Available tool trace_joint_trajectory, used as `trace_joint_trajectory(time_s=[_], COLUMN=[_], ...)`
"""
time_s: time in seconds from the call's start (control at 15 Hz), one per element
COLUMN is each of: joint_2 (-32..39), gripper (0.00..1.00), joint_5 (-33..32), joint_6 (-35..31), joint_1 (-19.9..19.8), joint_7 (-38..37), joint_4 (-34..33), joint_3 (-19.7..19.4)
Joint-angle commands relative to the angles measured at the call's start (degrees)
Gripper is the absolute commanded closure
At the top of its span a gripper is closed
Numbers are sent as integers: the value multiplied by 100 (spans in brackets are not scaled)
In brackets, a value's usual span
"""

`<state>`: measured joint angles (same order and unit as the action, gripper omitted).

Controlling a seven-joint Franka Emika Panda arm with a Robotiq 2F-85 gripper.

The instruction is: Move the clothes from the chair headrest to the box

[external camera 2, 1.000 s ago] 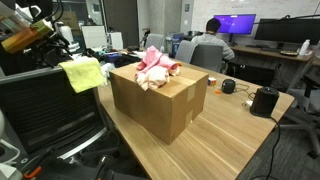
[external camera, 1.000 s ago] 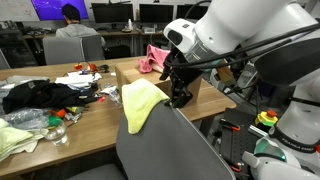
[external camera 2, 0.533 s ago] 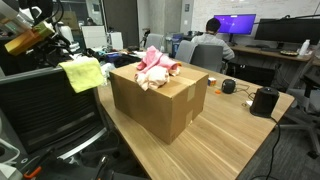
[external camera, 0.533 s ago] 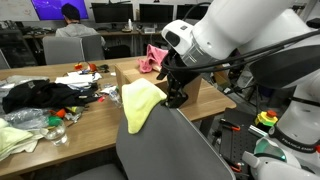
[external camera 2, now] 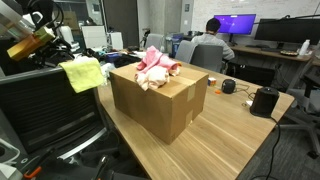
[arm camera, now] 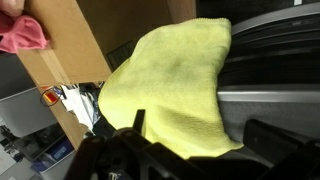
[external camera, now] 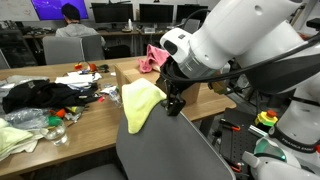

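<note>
The robot's gripper needs to shift slightly onto the yellow garment's upper edge by the headrest next, and then it should bring its fingers together.
A light yellow garment [external camera: 140, 101] [external camera 2: 82, 72] [arm camera: 175, 80] drapes over the chair headrest [external camera: 165, 145] [external camera 2: 45, 95] [arm camera: 272, 75], the rounded top of a dark grey chair. My gripper [external camera: 174, 102] [arm camera: 205, 135] is open and hangs right beside the garment. Its open fingers [arm camera: 138, 122] are at the garment's side edge, by the rounded top of the headrest. The brown cardboard box [external camera: 127, 72] [external camera 2: 160, 100] [arm camera: 60, 50] stands on the table just behind the chair. Pink and peach clothes [external camera: 152, 58] [external camera 2: 152, 64] [arm camera: 22, 34] lie piled on its closed top.
A black garment [external camera: 35, 95], a pale green cloth [external camera: 15, 138] and small clutter lie on the wooden table [external camera 2: 220, 140]. A black cylinder [external camera 2: 265, 101] stands at its far end. A person [external camera 2: 212, 40] sits at monitors behind. The robot's white arm [external camera: 240, 45] fills the space beside the chair.
The gripper has moved a little closer to the yellow garment on the headrest. Its jaws stay open, and the clothes and box have not moved.
</note>
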<state>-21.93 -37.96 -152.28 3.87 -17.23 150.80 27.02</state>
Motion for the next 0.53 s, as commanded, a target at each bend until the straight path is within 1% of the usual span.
trace_joint_trajectory(time_s=[0.0,0.27,0.47], joint_2=[329,453,449], gripper=[26,57,79], joint_5=[-321,-428,-376], joint_6=[-62,-59,-106], joint_1=[-259,-336,-309], joint_7=[-245,-229,-174], joint_4=[-183,-266,-302], joint_3=[159,150,103])
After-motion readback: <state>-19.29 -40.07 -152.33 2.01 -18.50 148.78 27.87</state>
